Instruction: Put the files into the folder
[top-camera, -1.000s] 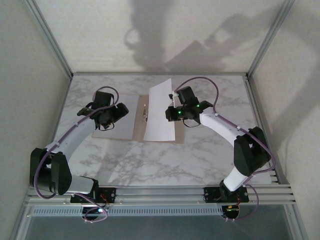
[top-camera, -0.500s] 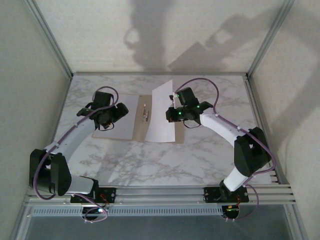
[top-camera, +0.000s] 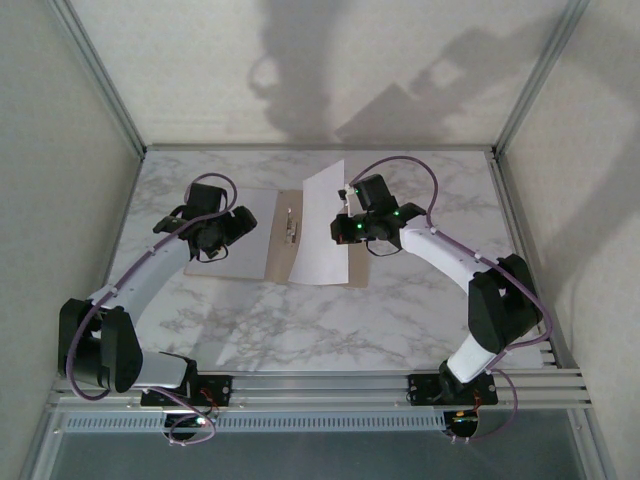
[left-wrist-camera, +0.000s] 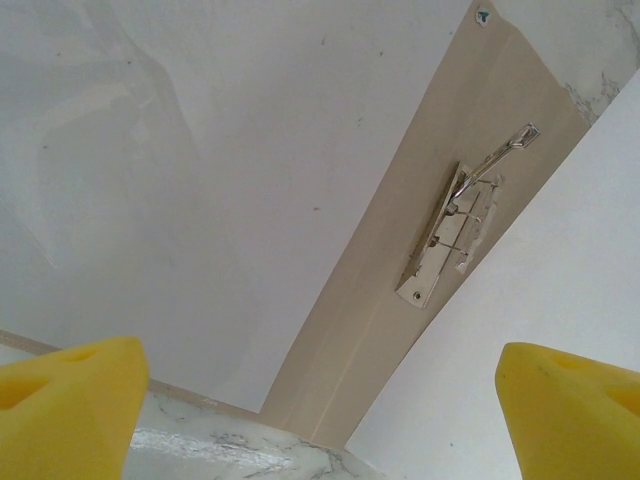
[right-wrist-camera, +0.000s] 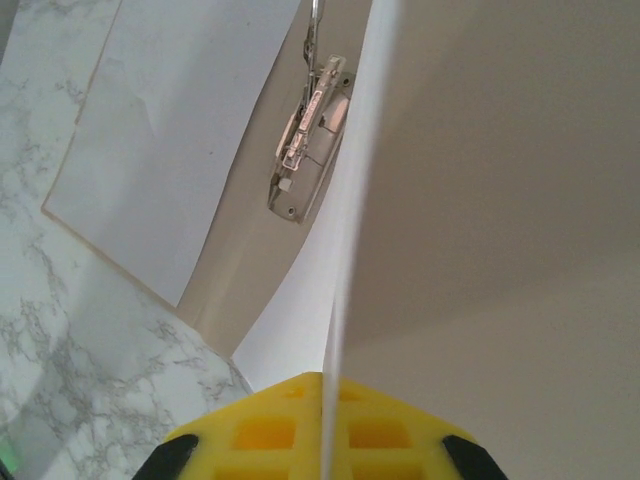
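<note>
The sheet's held edge still stands raised, so my right gripper shifts toward the metal clip (right-wrist-camera: 308, 140) next and comes down over the bare tan flap to release the sheet.
The tan folder (top-camera: 277, 245) lies open on the marble, with its metal clip (left-wrist-camera: 450, 235) on the spine. One white file (left-wrist-camera: 200, 180) rests flat on the left flap. My left gripper (left-wrist-camera: 320, 405) hovers open over that flap's near edge, its yellow pads wide apart and nothing between them. My right gripper (right-wrist-camera: 325, 425) is shut on the right edge of a second file (top-camera: 320, 230). That sheet is lifted and tilted over the right flap, its left edge down near the clip (right-wrist-camera: 308, 140). It appears edge-on in the right wrist view as the held file (right-wrist-camera: 352, 190).
The marble table (top-camera: 300, 325) stretches out in front of the folder. Pale enclosure walls with metal posts (top-camera: 100, 80) close in the left, back and right. A metal rail (top-camera: 320, 385) carrying both arm bases runs along the near edge.
The held sheet has shifted a little to the right at its lower left corner, uncovering more of the clip. Both arms have barely moved.
</note>
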